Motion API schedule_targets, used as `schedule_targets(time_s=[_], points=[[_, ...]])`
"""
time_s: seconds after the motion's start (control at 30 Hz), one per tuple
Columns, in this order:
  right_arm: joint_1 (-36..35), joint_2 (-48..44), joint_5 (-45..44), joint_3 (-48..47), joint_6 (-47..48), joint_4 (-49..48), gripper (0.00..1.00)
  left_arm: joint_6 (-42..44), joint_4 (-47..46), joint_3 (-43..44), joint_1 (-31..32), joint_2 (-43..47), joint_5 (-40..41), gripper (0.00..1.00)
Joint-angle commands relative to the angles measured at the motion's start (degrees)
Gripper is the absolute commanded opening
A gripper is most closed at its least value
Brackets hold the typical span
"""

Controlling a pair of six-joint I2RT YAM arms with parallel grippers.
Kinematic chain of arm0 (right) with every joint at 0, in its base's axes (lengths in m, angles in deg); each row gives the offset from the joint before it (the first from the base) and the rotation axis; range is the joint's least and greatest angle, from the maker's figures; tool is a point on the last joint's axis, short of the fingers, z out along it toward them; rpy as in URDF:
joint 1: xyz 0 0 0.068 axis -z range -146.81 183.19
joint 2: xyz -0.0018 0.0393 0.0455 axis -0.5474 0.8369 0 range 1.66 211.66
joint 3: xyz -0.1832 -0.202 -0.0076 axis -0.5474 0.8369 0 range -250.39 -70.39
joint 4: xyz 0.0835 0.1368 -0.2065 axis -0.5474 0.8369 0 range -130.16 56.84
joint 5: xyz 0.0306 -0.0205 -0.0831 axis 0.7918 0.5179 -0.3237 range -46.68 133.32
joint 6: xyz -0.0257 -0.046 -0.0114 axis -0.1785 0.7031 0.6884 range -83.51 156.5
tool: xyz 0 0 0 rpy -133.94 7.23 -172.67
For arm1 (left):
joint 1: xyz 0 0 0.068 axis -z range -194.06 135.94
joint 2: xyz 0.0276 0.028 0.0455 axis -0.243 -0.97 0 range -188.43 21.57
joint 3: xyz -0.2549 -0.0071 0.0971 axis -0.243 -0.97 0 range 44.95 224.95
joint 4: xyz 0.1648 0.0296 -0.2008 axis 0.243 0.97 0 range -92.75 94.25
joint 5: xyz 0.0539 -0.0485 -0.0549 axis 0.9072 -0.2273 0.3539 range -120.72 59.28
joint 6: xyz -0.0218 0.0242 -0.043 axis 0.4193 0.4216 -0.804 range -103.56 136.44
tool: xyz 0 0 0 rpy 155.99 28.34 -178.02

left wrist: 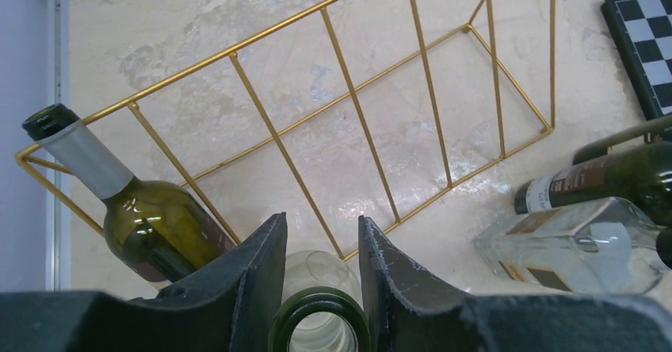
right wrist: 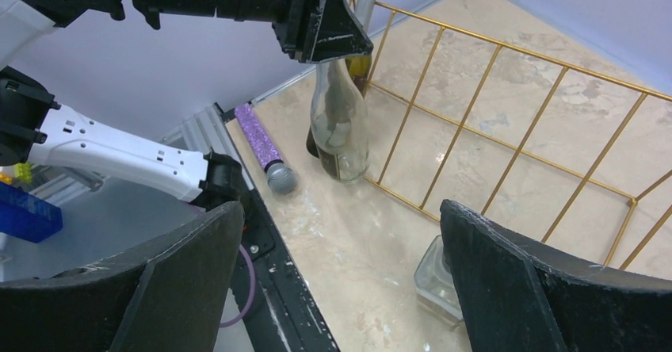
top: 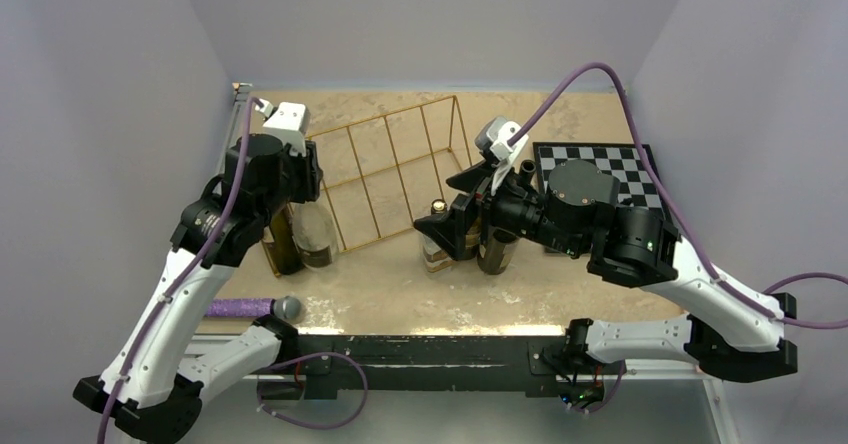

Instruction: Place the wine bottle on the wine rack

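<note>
The empty part of the rack's top bar beside the olive bottle is outward, so my left gripper should tilt the clear bottle's neck outward and down onto it and let go.
The gold wire wine rack [top: 390, 169] lies on the beige table, left of centre. An olive wine bottle [left wrist: 150, 225] with a grey foil neck rests in its leftmost slot. My left gripper [left wrist: 321, 221] is shut on the neck of a clear wine bottle [right wrist: 339, 122] with a green mouth. That bottle stands upright just outside the rack's near left corner [top: 313, 234]. My right gripper [right wrist: 341, 209] is wide open and empty, hovering beside a clear square bottle [right wrist: 440, 277] that stands in front of the rack.
A dark labelled bottle [top: 497, 249] stands next to the square bottle [top: 436, 239], under my right wrist. A black-and-white chessboard [top: 600, 179] lies at the right. A purple-handled microphone [top: 250, 308] lies on the near left edge.
</note>
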Motion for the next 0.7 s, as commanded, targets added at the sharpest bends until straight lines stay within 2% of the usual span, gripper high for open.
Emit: schedule_targets(time_s=[0.0,0.27,0.67], points=[[-0.2,-1.2,-1.2,0.7,-1.4,-1.7,0.99,0.3,-10.9,3.6,-2.4,0.0,2.7,0.00],[-0.2,-1.4,-1.1,1.4,-1.7,-1.6,0.99,-4.8,-15.6,-0.2,-9.0,-0.2,-1.2,0.00],[-0.2,-1.6,-1.7,2.1,-1.8,-1.2,0.99,-7.5,-15.7,-5.2,-10.8,-1.9,-1.3,0.00]])
